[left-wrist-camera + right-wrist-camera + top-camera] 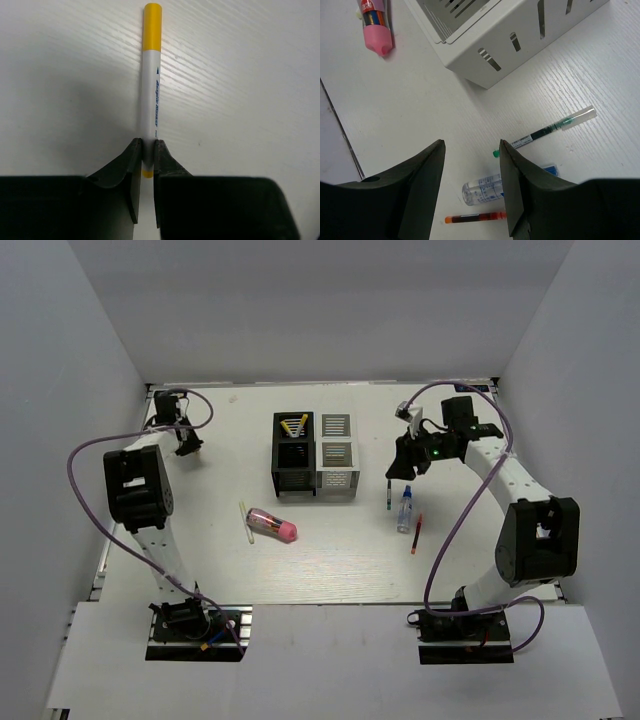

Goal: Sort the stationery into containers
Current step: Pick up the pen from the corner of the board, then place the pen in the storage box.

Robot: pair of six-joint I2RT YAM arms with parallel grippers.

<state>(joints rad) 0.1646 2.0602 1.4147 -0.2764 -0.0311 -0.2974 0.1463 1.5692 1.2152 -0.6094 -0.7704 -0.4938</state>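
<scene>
My left gripper lifts the marker over the black organizer's far section (pixel 294 427) next and releases it. That section holds yellow pens and is right of my left gripper in the top view.
My left gripper (pixel 146 147) is shut on the tail end of a white marker with a yellow cap (pixel 151 75), which lies along the table; in the top view this gripper (pixel 187 445) is at the far left. The black organizer (pixel 292 468) holds yellow pens (pixel 293 425), and the silver-white organizer (pixel 337 468) adjoins it. My right gripper (pixel 471 145) is open and empty above the table, right of the silver-white organizer (pixel 510 40). Below it lie a green pen (pixel 545 131), a clear blue-capped bottle (pixel 482 189) and a red pen (pixel 475 218). A pink-and-clear cylinder (pixel 272 525) and a thin white pen (pixel 243 523) lie in front of the black organizer.
White walls enclose the table on the left, back and right. The right arm (pixel 505 480) arches over the right side. The pink cylinder also shows in the right wrist view (pixel 376 25) at the top left.
</scene>
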